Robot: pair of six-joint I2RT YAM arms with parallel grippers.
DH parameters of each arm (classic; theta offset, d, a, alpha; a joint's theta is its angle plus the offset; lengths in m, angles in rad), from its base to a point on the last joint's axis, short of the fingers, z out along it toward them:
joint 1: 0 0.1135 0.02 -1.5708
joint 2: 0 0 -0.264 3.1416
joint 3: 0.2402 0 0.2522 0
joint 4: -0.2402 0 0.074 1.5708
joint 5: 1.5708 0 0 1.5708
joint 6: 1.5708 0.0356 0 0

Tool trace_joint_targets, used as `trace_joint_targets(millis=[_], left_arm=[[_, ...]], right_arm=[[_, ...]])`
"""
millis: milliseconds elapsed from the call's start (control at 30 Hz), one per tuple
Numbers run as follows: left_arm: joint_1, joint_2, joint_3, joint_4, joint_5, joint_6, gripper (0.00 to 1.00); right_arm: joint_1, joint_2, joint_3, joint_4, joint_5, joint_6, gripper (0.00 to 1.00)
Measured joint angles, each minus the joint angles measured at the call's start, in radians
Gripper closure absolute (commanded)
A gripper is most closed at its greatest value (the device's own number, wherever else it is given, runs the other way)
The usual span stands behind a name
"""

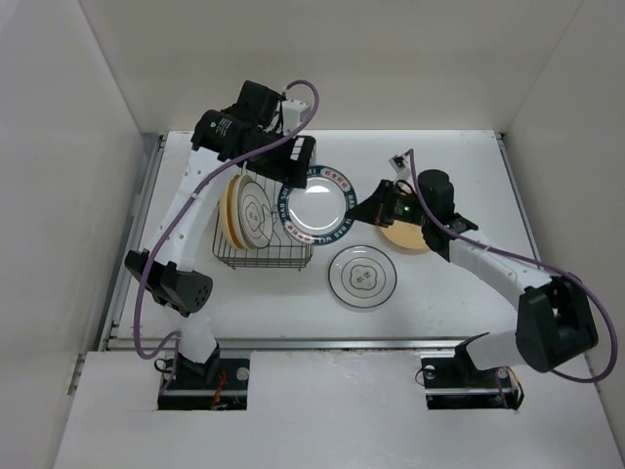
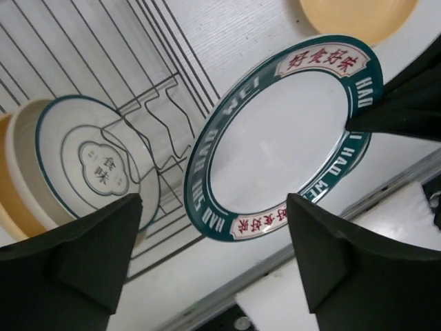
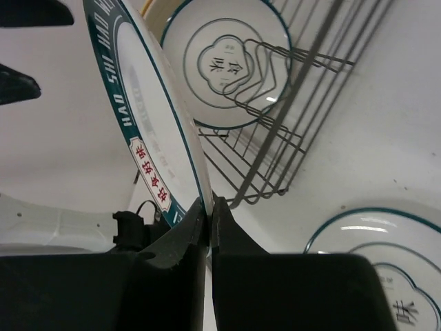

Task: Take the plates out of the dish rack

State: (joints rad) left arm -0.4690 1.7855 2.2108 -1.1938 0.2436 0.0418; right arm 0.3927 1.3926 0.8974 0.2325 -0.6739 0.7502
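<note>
The flat white centre-motif plate is uncovered. My right gripper will next carry the teal-rimmed plate back, away from the rack (image 1: 264,256), and then down onto that plate.
A white plate with a dark teal lettered rim (image 1: 317,207) hangs tilted over the right edge of the dish rack (image 1: 264,256). My right gripper (image 1: 366,207) is shut on its right rim; the right wrist view shows the jaws (image 3: 209,203) pinching the rim of this plate (image 3: 145,117). My left gripper (image 1: 293,166) is open above the rack's far right corner. In the left wrist view (image 2: 213,262) its fingers stand wide apart, short of the plate (image 2: 282,138). A white grey-ringed plate (image 1: 256,213) and a tan plate (image 1: 230,210) stand in the rack.
A white plate with a centre motif (image 1: 362,276) lies flat on the table right of the rack. A tan plate (image 1: 405,237) lies flat under my right wrist. White walls close in the left, back and right sides.
</note>
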Motion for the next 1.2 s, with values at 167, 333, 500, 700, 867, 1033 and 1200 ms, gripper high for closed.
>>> trace_joint_targets(millis=[167,333,500,700,867,1033,1200], left_arm=[[-0.022,0.000,-0.010,-0.007,-0.153,-0.006,0.04],[-0.019,0.000,-0.047,-0.012,-0.328,-0.005,0.06],[-0.019,0.001,-0.095,-0.016,-0.488,-0.005,0.16],[-0.019,0.013,-0.131,-0.014,-0.672,-0.004,0.25],[-0.018,0.018,-0.169,-0.007,-0.782,-0.003,0.26],[-0.011,0.021,-0.190,-0.007,-0.825,-0.003,0.26],[0.018,0.021,-0.189,-0.006,-0.838,-0.002,0.26]], right_arm=[[-0.034,-0.125,-0.051,-0.130,0.105,0.007,1.00],[-0.093,-0.327,-0.108,-0.322,0.210,-0.017,1.00],[-0.117,-0.434,-0.192,-0.482,0.262,-0.051,1.00],[-0.117,-0.404,-0.304,-0.631,0.283,-0.081,1.00],[-0.117,-0.332,-0.316,-0.665,0.292,-0.113,0.99],[-0.119,-0.220,-0.315,-0.644,0.283,-0.138,0.66],[-0.113,-0.149,-0.301,-0.672,0.307,-0.176,0.31]])
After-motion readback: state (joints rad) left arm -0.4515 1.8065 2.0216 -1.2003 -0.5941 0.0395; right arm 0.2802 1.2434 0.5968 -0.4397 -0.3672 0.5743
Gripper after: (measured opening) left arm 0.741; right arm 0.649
